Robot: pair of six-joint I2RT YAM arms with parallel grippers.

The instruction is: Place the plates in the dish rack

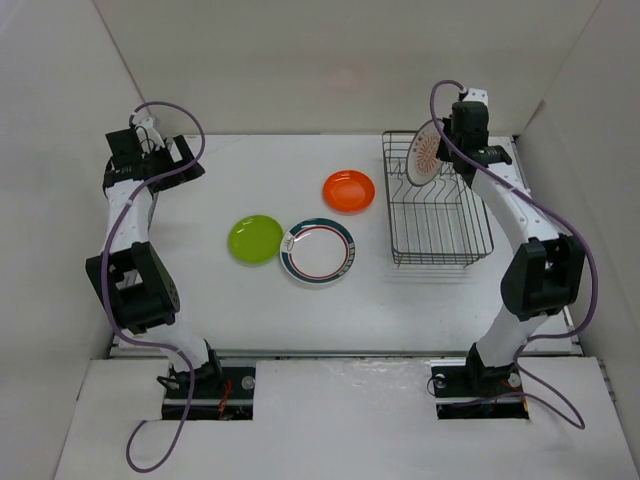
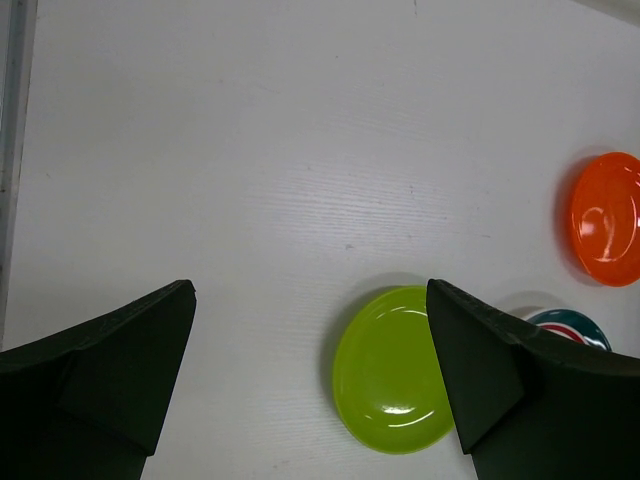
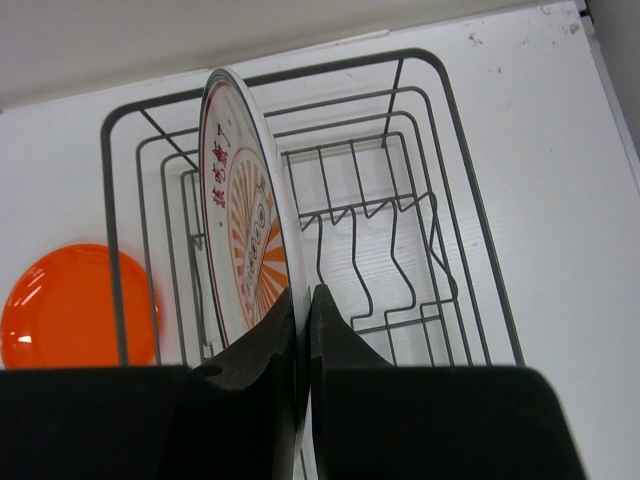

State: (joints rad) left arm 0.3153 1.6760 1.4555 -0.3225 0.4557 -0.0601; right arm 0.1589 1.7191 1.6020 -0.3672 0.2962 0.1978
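Observation:
The sunburst plate point(image 3: 243, 215) is still hanging above the wire dividers. My right gripper should go down next, move toward the rack's side by the orange plate, and then open.
My right gripper point(image 3: 302, 300) is shut on the rim of the small white sunburst plate point(image 3: 243, 215), holding it on edge over the far end of the dark wire dish rack point(image 1: 440, 215); the plate also shows in the top view point(image 1: 424, 154). The lime green plate point(image 1: 255, 239), the orange plate point(image 1: 349, 190) and the larger white plate with teal-and-red rings point(image 1: 317, 251) lie flat on the table left of the rack. My left gripper point(image 2: 310, 350) is open and empty, high above the table at the far left, with the green plate point(image 2: 390, 370) below it.
White walls enclose the table on three sides. The rack point(image 3: 420, 230) has wire dividers on its bottom. The orange plate point(image 3: 70, 305) lies just outside the rack's left side. The left arm point(image 1: 130, 230) stands along the table's left edge.

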